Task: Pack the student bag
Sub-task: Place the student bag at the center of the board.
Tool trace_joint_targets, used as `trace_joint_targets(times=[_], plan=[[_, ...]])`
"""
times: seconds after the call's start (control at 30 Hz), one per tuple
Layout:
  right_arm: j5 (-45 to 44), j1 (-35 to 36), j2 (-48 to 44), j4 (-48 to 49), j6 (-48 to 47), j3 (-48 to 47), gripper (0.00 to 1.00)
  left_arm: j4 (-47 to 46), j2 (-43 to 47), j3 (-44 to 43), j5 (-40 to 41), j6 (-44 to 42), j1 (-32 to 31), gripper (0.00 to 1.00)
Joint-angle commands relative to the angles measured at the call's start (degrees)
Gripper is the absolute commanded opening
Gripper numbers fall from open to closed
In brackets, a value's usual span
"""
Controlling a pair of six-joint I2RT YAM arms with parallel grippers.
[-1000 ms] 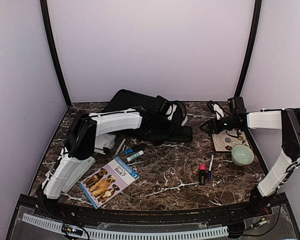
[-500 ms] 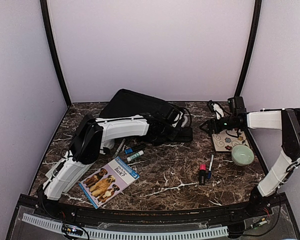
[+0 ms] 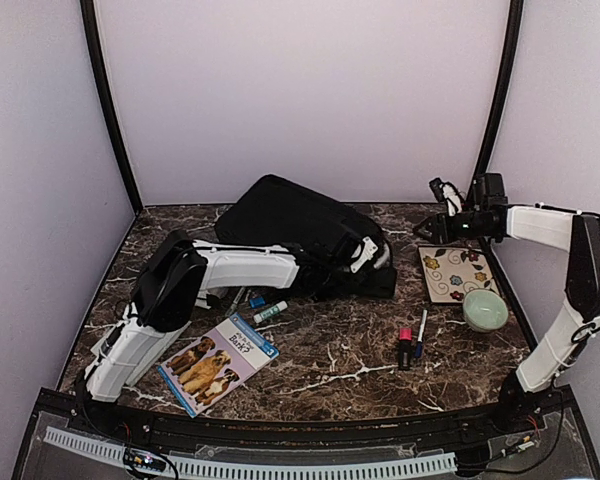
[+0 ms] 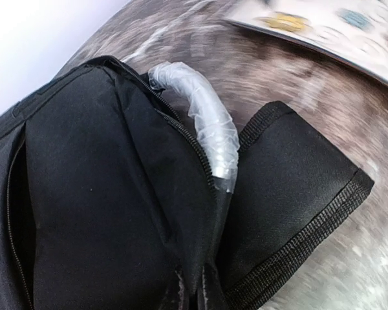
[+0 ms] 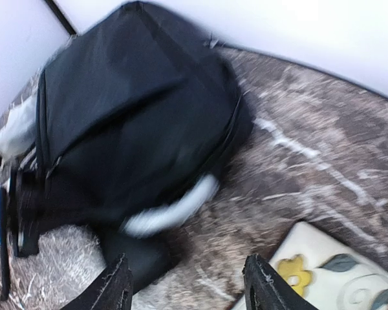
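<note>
The left gripper drags the fold it holds back next, toward the space beside the dog book, because the bag point(image 3: 295, 225) lies slanted at the table's back.
The student bag point(image 3: 295, 225) is a large black backpack lying at the back middle of the table. My left gripper point(image 3: 325, 268) reaches onto its near right corner. In the left wrist view that gripper point(image 4: 197, 292) is shut on a fold of the bag's black fabric point(image 4: 116, 194) at the zipper edge, just below the light grey handle loop point(image 4: 204, 123). A shoulder strap point(image 4: 297, 206) lies to the right. My right gripper point(image 3: 435, 210) hangs open above the table to the right of the bag. Its fingers point(image 5: 116, 287) hold nothing, and the bag point(image 5: 136, 103) is beyond them.
A dog book point(image 3: 218, 362), a glue stick point(image 3: 270, 312) and a blue marker point(image 3: 255, 298) lie near the left arm. A flowered card point(image 3: 457, 273), a green bowl point(image 3: 485, 310), a red marker point(image 3: 404, 345) and a blue pen point(image 3: 421, 333) lie at the right.
My left gripper has shut on the bag's fabric and the bag has shifted to the right. My right gripper has risen and moved toward the back right corner.
</note>
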State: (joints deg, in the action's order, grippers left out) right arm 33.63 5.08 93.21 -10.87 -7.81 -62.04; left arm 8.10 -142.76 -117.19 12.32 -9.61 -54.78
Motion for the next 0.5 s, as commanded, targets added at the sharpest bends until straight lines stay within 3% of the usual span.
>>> trace_joint_targets(times=[0.0,0.23,0.47], plan=[[5.2,-4.6,-3.4,-3.0,0.4,-3.2,0.58,-13.5,11.8,16.7,-9.8,-15.8,-6.4,0.00],[6.8,-4.6,-4.2,-1.1,0.7,-0.7,0.57,-17.8,27.4,36.7,-25.3,-22.3,-7.7,0.00],[7.2,-4.2,-3.6,-0.6,0.9,-0.6,0.56,-12.4,35.8,46.6,-17.1,-24.6,-7.6,0.00]])
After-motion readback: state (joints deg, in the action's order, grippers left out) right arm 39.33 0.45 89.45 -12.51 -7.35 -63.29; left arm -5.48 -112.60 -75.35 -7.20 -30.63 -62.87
